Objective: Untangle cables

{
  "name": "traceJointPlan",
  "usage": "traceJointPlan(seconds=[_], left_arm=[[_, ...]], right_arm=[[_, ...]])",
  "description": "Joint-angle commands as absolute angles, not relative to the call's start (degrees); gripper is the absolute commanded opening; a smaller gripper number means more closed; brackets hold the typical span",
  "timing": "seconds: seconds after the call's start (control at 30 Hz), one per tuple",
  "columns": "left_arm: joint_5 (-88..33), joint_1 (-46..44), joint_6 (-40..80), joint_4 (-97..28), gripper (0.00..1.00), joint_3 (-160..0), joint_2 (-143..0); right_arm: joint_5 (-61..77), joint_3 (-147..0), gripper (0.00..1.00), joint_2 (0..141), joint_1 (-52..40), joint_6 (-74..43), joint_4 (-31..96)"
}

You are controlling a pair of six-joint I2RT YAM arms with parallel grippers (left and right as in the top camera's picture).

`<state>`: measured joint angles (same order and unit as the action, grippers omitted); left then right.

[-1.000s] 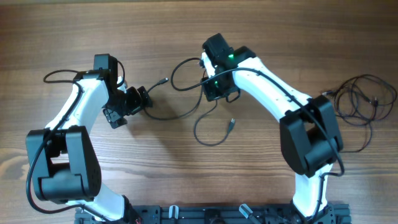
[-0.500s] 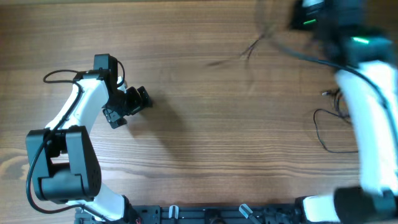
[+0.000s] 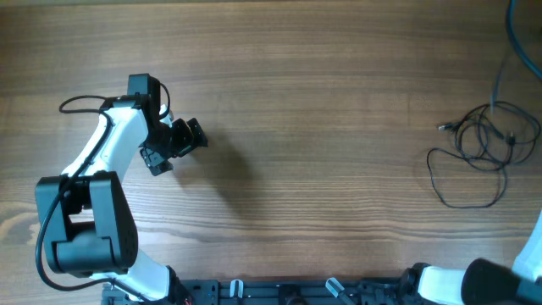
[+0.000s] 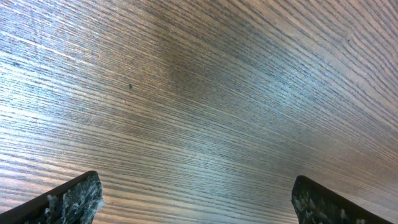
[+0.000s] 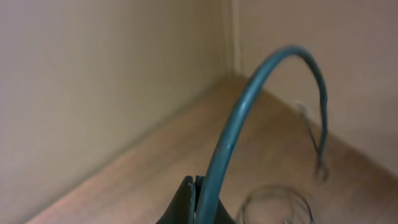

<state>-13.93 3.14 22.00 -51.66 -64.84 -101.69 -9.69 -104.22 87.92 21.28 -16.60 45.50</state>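
My right gripper lowers next, tipping its fingers down toward the heap of thin black cables, and releases the dark cable, since the heap lies below my gripper.
A loose heap of thin black cables [image 3: 480,146] lies on the wooden table at the far right. My right gripper [image 5: 198,200] is shut on a dark cable [image 5: 249,106] that arcs up and hangs down to the right. In the overhead view this cable [image 3: 506,42] shows as a blurred streak at the top right, and the right gripper itself is out of frame. My left gripper [image 3: 193,135] is open and empty over bare wood at the left. Its fingertips [image 4: 196,205] stand wide apart in the left wrist view.
The left arm's own cable loops beside it [image 3: 80,103]. Part of the right arm [image 3: 529,254] shows at the bottom right corner. A blurred cable loop [image 5: 273,205] lies on the table below the right gripper.
The right arm swung from the table's middle to the far right and up, taking the cable with it. The middle cables are gone from there. The left arm has not moved.
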Motion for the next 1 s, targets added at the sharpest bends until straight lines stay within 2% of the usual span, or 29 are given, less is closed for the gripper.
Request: traceJointPlan(seconds=[0.0,0.47,0.67,0.83,0.97], left_arm=[[-13.4,3.5,22.8,-51.9,1.00,-64.8,-101.2],[-13.5,3.5,22.8,-52.4,1.00,-64.8,-101.2],[-13.5,3.5,22.8,-52.9,1.00,-64.8,-101.2],[-13.4,3.5,22.8,-53.5,1.00,-64.8,-101.2],[-13.4,3.5,22.8,-53.5,1.00,-64.8,-101.2]], right_arm=[[-8.5,-103.6,0.04,90.8,21.5,-18.1,47.0],[-8.5,-103.6,0.04,91.6,21.5,-18.3,47.1],[-9.0,-103.4,0.04,94.6,23.0,-30.7,52.7],[-9.0,-103.4,0.04,99.5,25.7,-31.9,57.4],[-9.0,-103.4,0.14,103.5,29.6,-35.4,62.9]])
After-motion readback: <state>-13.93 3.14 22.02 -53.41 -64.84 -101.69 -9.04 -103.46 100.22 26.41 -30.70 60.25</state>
